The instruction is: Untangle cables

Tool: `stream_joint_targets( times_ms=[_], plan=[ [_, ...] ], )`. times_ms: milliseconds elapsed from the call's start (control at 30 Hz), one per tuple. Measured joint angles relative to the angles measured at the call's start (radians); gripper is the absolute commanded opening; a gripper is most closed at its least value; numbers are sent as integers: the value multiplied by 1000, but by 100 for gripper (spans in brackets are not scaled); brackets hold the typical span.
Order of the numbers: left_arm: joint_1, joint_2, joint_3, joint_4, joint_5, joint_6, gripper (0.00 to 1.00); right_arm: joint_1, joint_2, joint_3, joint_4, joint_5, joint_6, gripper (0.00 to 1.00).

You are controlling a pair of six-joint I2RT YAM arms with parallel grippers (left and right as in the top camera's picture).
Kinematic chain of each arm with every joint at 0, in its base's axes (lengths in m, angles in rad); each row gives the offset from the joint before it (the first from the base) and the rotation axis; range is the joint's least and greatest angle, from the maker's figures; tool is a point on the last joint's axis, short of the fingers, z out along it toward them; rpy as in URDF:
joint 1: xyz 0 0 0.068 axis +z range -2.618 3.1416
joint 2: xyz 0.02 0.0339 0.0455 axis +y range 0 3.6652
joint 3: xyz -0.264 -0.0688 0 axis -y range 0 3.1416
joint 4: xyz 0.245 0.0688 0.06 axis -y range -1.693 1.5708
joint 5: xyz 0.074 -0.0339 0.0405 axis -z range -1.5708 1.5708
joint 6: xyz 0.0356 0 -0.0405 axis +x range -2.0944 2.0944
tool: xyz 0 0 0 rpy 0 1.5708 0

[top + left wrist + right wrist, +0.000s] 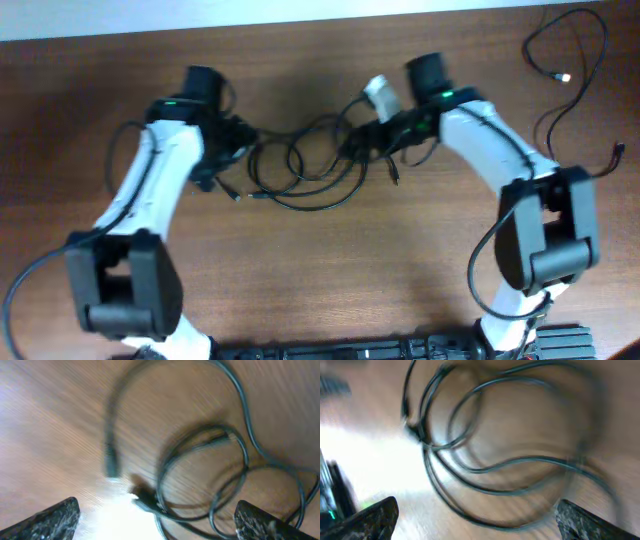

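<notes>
The black cable's inner crossing (300, 178) (452, 450) is below my right gripper and to its left in the overhead view. My right gripper should go down onto it next, toward the middle of the tangle.
A tangle of thin black cables (305, 165) lies in loose overlapping loops on the wooden table, between the two arms. My left gripper (234, 150) hangs over the tangle's left edge and my right gripper (362, 140) over its right edge. In the left wrist view, my left gripper (157, 522) is open, with loops (205, 475) and a small plug end (111, 464) on the table below and ahead of it. In the right wrist view, my right gripper (477, 522) is open above several blurred loops (495, 470). Neither gripper holds anything.
A separate thin black cable (565, 55) with a silver-tipped plug lies alone at the far right back corner. A small white piece (378, 92) sits by the right wrist. The table's far edge (300, 22) runs along the top.
</notes>
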Motion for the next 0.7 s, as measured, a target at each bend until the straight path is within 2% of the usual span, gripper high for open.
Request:
stream_joint_targets(
  times_ms=[167,233,333,400,433,467,533,567,700],
  plan=[
    [232,-212,0,-100,-12,75,99,276,6,0,34,343,-254,94],
    [267,-257,0,-140,-19,87,99,341,41,0,96,420,-313,86],
    [288,-267,0,-185,-45,95,99,363,105,-1,199,462,-344,68],
    [288,-267,0,-196,-51,98,99,364,121,-1,207,468,-352,65],
    [288,-267,0,-197,-51,98,99,364,128,-1,207,468,-355,60],
    [288,-267,0,-197,-51,98,99,364,137,-1,206,468,-357,47],
    [288,-267,0,-198,-52,98,99,364,164,-1,204,467,-354,27],
    [288,-267,0,-198,-53,98,99,364,171,0,207,460,-357,4],
    [288,-267,0,-198,-55,98,99,365,171,9,205,482,-317,4]
  ],
)
